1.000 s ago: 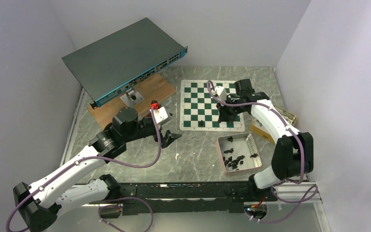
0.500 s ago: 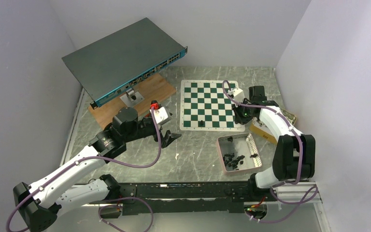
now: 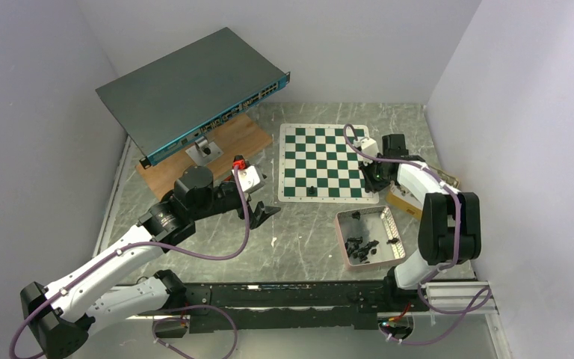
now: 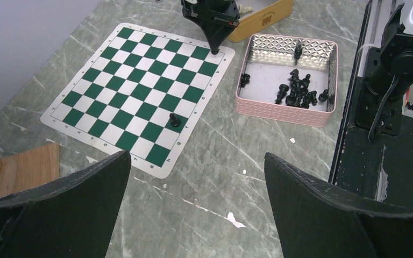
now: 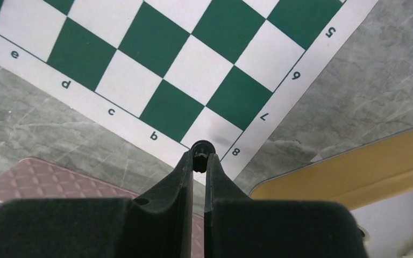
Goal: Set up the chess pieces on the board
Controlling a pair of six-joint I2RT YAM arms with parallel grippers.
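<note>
I next need to lower my right gripper onto the white corner square (image 3: 365, 194) (image 5: 214, 130) just below it and let go of the black chess piece there, as that square is empty.
The green-and-white board (image 3: 321, 161) lies at mid-table. One black chess piece (image 3: 312, 191) stands in its near row, also visible in the left wrist view as a piece (image 4: 175, 120) on the board (image 4: 140, 91). My right gripper (image 5: 199, 157) is shut on a small black chess piece (image 5: 201, 149), low over the board's (image 5: 193, 59) near right corner square; from above the right gripper (image 3: 371, 184) hides that piece. Several more chess pieces (image 4: 296, 94) lie in the pink tray (image 3: 341, 241). My left gripper (image 4: 196, 156) hangs open over bare table, holding nothing.
A tilted network switch (image 3: 194, 90) on a stand and wooden base (image 3: 228, 142) fills the back left. A yellow box (image 3: 403, 203) lies right of the board, next to my right gripper. The pink tray's rim (image 5: 59, 177) sits just near of the board corner.
My right gripper has carried its piece rightward from over the board's near right squares to the near right corner, with the arm folding in. The left arm has stayed still.
</note>
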